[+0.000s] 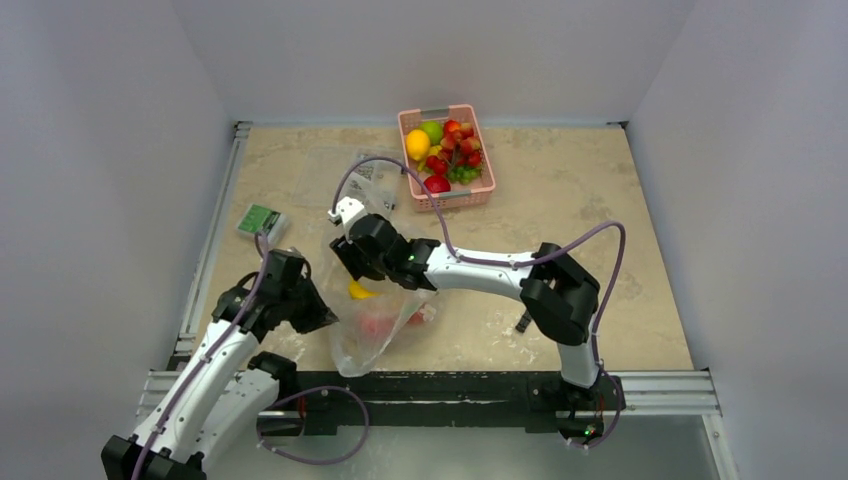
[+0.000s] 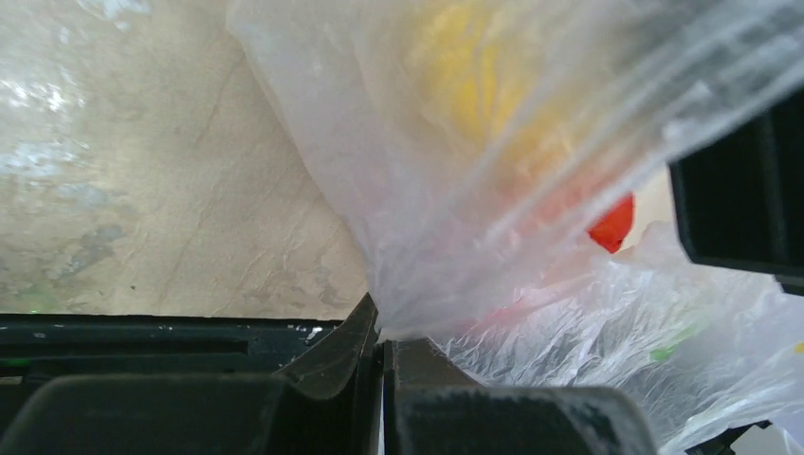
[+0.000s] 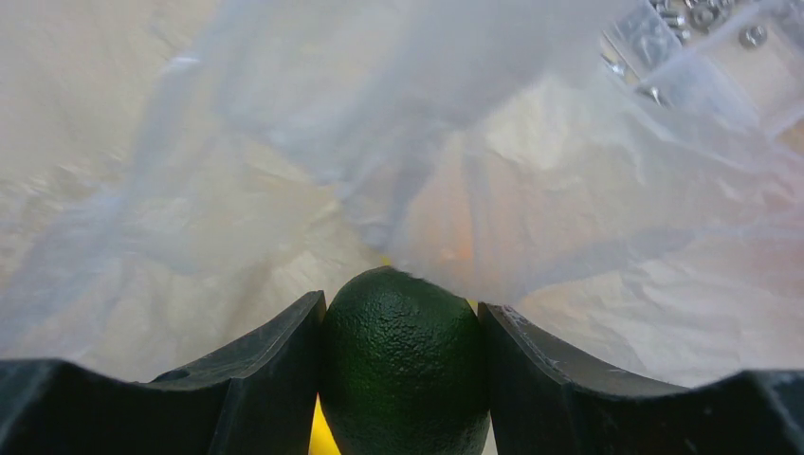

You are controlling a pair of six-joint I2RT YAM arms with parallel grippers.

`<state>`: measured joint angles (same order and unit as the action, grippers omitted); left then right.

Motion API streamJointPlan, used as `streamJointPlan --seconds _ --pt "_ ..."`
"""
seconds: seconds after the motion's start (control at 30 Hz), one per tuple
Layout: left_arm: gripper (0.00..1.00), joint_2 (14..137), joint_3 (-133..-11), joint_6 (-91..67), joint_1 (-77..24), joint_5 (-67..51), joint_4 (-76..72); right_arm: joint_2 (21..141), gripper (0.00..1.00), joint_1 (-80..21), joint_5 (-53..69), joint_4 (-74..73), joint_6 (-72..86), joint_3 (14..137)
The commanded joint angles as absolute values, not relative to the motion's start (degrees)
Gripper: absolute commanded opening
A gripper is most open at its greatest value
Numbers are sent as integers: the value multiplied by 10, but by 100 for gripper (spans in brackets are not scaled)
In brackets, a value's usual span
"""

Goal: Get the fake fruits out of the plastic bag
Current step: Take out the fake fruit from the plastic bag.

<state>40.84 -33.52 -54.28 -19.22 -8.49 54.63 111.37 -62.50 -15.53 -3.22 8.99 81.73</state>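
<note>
I will next lift my right gripper clear of the film around it, swing it outward over the pink basket's near end (image 1: 465, 184), lower it and let go.
The clear plastic bag (image 1: 372, 322) lies on the table between the arms, with a red fruit (image 1: 378, 325) and a yellow fruit (image 1: 358, 291) showing through it. My left gripper (image 1: 320, 318) is shut on a fold of the bag (image 2: 455, 190) at its left side, as the left wrist view (image 2: 384, 339) shows; a red fruit (image 2: 612, 225) is visible there. My right gripper (image 1: 347, 265) is at the bag's far end. In the right wrist view it (image 3: 403, 305) is shut on a dark green fruit (image 3: 403, 374), with bag film (image 3: 569, 190) all around.
A pink basket (image 1: 447, 200) with several fruits, a grape bunch among them, stands at the back. A small clear case of parts (image 1: 375, 178) lies left of it and shows in the right wrist view (image 3: 683, 28). A green box (image 1: 261, 220) lies at the left edge.
</note>
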Motion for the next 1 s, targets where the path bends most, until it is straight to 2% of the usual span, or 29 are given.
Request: streamJointPlan --seconds 0.0,0.23,0.6,0.83,0.97 --pt "0 408 -396 -510 -195 -19 593 1111 0 -624 -103 42 69 867" --pt "0 402 -425 -530 -194 35 628 1077 0 -624 -16 53 97 889" --pt "0 421 -443 -490 -194 35 633 945 0 -624 131 52 135 821" --pt "0 423 -447 -468 -194 23 627 841 0 -617 7 11 105 785" --pt "0 436 -454 -456 -194 22 633 785 0 -564 -63 5 102 755"
